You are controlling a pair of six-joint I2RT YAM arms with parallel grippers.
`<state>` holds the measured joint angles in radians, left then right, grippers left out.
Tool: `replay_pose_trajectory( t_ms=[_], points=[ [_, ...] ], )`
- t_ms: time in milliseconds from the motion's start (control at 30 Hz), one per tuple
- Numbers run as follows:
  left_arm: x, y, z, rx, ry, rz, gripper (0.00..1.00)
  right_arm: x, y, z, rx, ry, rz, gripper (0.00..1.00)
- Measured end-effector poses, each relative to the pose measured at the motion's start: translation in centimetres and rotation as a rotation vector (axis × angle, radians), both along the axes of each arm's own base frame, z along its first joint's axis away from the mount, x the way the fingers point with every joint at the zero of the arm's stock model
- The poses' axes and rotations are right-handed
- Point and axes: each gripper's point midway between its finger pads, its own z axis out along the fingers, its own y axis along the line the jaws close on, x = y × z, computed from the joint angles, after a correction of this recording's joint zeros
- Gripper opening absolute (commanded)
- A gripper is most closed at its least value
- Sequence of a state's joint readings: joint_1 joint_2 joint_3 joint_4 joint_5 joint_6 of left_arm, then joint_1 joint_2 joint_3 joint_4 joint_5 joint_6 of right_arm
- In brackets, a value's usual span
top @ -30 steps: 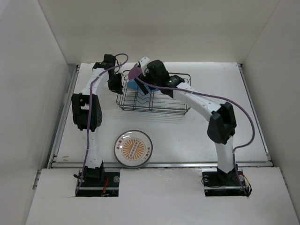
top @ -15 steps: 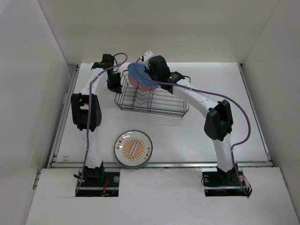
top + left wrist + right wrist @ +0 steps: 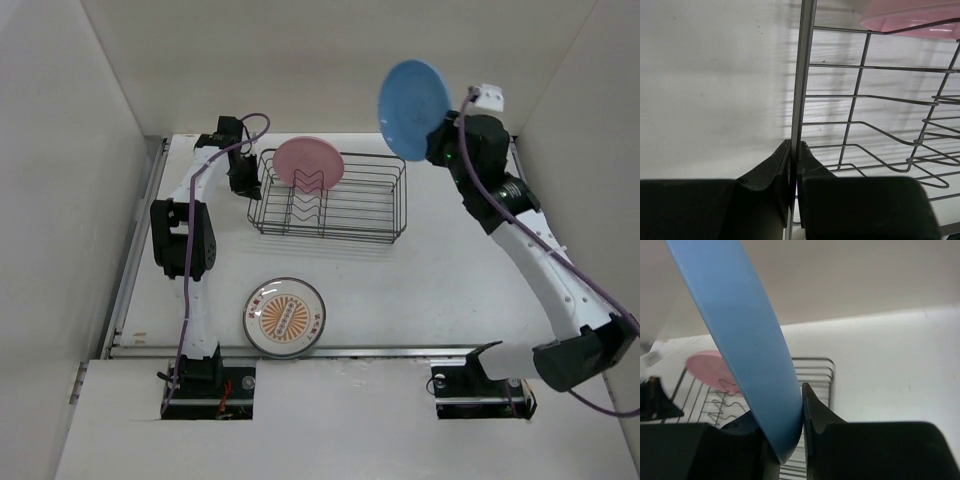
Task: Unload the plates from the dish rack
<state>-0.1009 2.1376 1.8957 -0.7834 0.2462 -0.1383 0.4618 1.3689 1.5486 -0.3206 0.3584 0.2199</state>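
The table is bare beside the rack, so next my right gripper will move down and back and tip the blue plate flatter onto that part of the table (image 3: 452, 254) (image 3: 885, 392).
The wire dish rack (image 3: 380, 215) stands at the back middle of the table. A pink plate (image 3: 309, 163) stands upright in its left end and shows in both wrist views (image 3: 912, 17) (image 3: 705, 367). My right gripper (image 3: 440, 142) is shut on the rim of the blue plate (image 3: 414, 95) (image 3: 740, 335), held high in the air right of the rack. My left gripper (image 3: 794, 150) is shut on the rack's left top wire (image 3: 802, 75). A white plate with an orange sunburst centre (image 3: 285, 316) lies flat near the table's front edge.
White walls close in the table on the left, back and right. The table's front edge (image 3: 340, 351) runs just beyond the arm bases.
My right gripper has shut on the blue plate, lifted it out of the rack and swung it up and to the right. The pink plate now stands uncovered. The left arm has not moved.
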Motion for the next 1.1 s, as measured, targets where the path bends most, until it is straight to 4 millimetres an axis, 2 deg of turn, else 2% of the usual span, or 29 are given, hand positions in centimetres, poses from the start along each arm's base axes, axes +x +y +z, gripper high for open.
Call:
replay_pose_trajectory(
  t_ms=[67,100,167,200,267,300,333,367,467,500,567,633,733,767,867,900,1000,1100],
  points=[
    [0.0,0.0,0.0,0.001,-0.002,-0.007,0.02,0.0,-4.1,-3.5,0.105,0.08,-0.117,0.0],
    [0.0,0.0,0.0,0.003,-0.003,-0.013,0.06,0.2,-6.3,-6.1,0.155,0.131,-0.178,0.0],
    [0.0,0.0,0.1,0.005,-0.004,-0.018,0.11,-0.2,-9.9,-13.0,0.26,0.271,-0.292,0.0],
    [-0.1,0.1,0.0,0.01,-0.003,-0.02,0.18,-0.8,-11.3,-16.8,0.31,0.346,-0.344,0.0],
    [-0.1,0.4,0.0,0.026,-0.004,-0.025,0.25,-3.3,-13.4,-23.9,0.409,0.501,-0.437,0.0],
    [-0.1,0.5,-0.1,0.035,-0.005,-0.026,0.29,-4.6,-13.9,-26.5,0.456,0.565,-0.472,0.0],
    [0.0,0.7,-0.1,0.044,-0.008,-0.031,0.39,-5.8,-14.3,-28.7,0.505,0.619,-0.499,0.0],
    [0.0,0.9,-0.1,0.057,-0.011,-0.038,0.44,-6.8,-14.4,-30.2,0.555,0.66,-0.516,0.0],
    [0.2,1.1,0.0,0.086,-0.03,-0.059,0.56,-7.8,-14.2,-32.0,0.669,0.7,-0.526,0.0],
    [0.3,1.1,0.1,0.098,-0.04,-0.069,0.63,-7.6,-14.2,-32.1,0.701,0.696,-0.518,0.0],
    [0.7,1.3,0.7,0.127,-0.076,-0.092,0.69,-7.0,-13.9,-32.2,0.755,0.684,-0.49,0.0],
    [1.2,1.1,1.8,0.163,-0.131,-0.124,0.75,-6.4,-13.8,-32.8,0.8,0.69,-0.463,0.06],
    [2.2,0.2,4.8,0.21,-0.256,-0.19,0.79,-6.4,-13.6,-34.7,0.856,0.739,-0.458,0.25],
    [2.5,-0.3,6.0,0.225,-0.306,-0.222,0.79,-6.4,-13.5,-35.1,0.877,0.749,-0.455,0.35],
    [3.6,-2.0,9.2,0.271,-0.451,-0.334,0.8,-6.8,-13.1,-36.0,0.899,0.774,-0.454,0.52],
    [3.9,-2.6,9.9,0.292,-0.487,-0.382,0.81,-7.1,-13.0,-36.3,0.902,0.786,-0.456,0.64],
    [5.1,-4.3,11.3,0.351,-0.581,-0.501,0.86,-7.1,-12.8,-36.3,0.919,0.788,-0.446,0.81],
    [6.6,-5.8,12.1,0.394,-0.652,-0.579,0.86,-6.9,-12.7,-35.9,0.912,0.777,-0.426,0.83]
  ],
)
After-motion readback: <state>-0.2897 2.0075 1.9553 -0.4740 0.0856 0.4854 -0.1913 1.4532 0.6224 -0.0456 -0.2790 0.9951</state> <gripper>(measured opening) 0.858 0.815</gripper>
